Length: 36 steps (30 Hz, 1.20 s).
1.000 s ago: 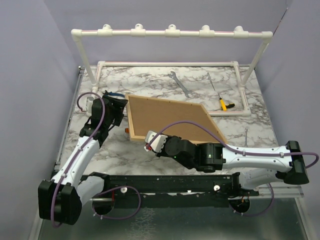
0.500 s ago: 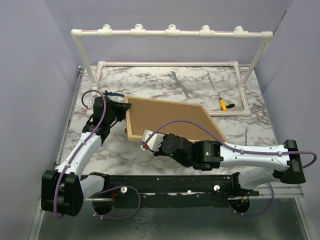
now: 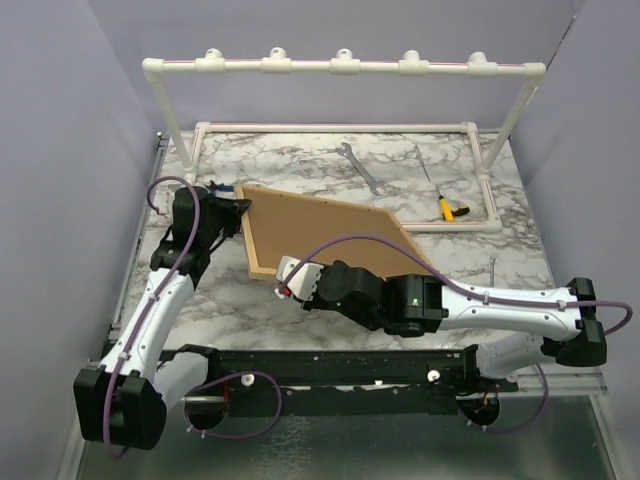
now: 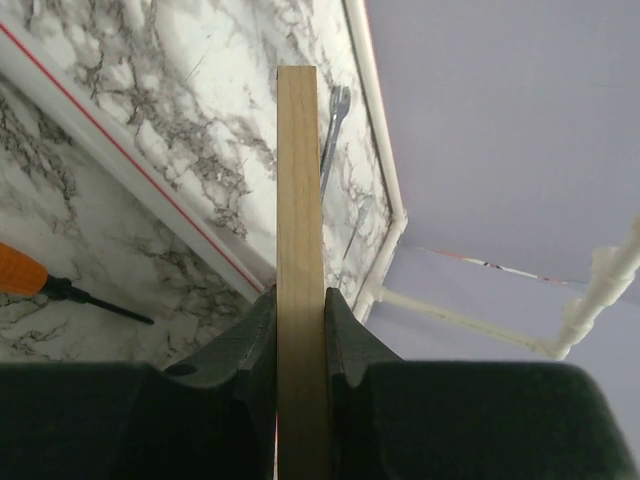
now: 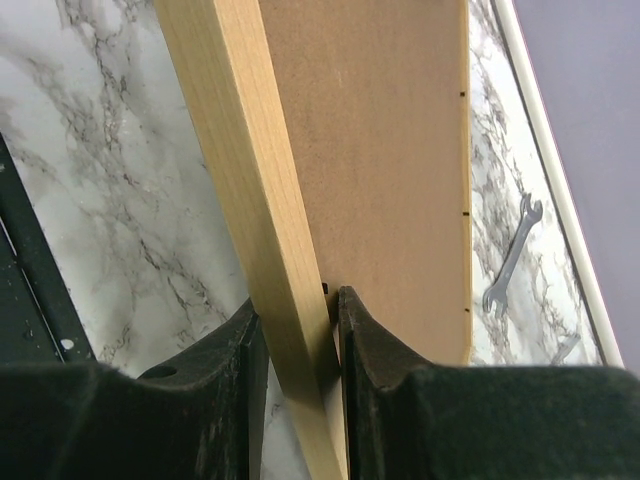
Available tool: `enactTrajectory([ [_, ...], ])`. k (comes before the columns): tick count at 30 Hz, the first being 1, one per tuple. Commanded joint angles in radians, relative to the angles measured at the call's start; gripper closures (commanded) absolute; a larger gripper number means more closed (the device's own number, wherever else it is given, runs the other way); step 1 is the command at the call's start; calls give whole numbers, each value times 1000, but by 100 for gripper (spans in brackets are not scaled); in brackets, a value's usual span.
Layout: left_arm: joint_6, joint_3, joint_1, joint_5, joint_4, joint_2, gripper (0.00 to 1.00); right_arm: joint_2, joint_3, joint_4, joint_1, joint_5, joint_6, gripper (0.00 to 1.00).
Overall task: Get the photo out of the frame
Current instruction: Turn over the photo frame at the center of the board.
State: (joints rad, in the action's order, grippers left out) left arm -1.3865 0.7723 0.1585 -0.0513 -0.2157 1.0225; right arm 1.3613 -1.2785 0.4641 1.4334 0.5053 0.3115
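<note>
My right gripper lifts the frame's near edge (image 3: 264, 273) (image 5: 283, 260) higher over the table next, then releases that edge, since my left gripper also holds the frame.
The frame (image 3: 335, 232) lies back-up over the marble table, its brown fibreboard back showing inside light-wood edging. My left gripper (image 3: 234, 206) is shut on the frame's left edge. In the left wrist view the wood edging (image 4: 299, 180) runs straight up between the black fingers (image 4: 250, 340). My right gripper (image 3: 287, 281) is shut on the frame's near edge. In the right wrist view its jaws pinch the wood rail (image 5: 235, 150) beside the fibreboard back (image 5: 390, 140). The photo is hidden under the back.
A white PVC pipe rack (image 3: 340, 65) stands at the back, its base rails (image 3: 330, 127) on the table. A wrench (image 3: 360, 168) and a yellow-handled screwdriver (image 3: 445, 207) lie behind the frame. An orange-handled tool (image 4: 20, 272) lies under the frame.
My left gripper went from open to shut on the frame's left edge. The frame has shifted left and turned a little, and the right arm has moved left with it.
</note>
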Motion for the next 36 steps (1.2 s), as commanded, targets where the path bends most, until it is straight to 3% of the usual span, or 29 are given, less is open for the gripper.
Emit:
enactTrajectory([
  [1, 29, 136, 7, 95, -39, -77, 100, -28, -80, -176, 5, -50, -45, 99],
  [20, 0, 462, 7, 73, -187, -194, 100, -160, -37, -314, 5, -160, -47, 99],
  [29, -37, 438, 8, 80, -292, -293, 100, -237, -19, -291, 5, -262, -156, 99],
  [36, -47, 358, 7, -41, -350, -306, 100, -235, -38, -233, 7, -325, -236, 99],
])
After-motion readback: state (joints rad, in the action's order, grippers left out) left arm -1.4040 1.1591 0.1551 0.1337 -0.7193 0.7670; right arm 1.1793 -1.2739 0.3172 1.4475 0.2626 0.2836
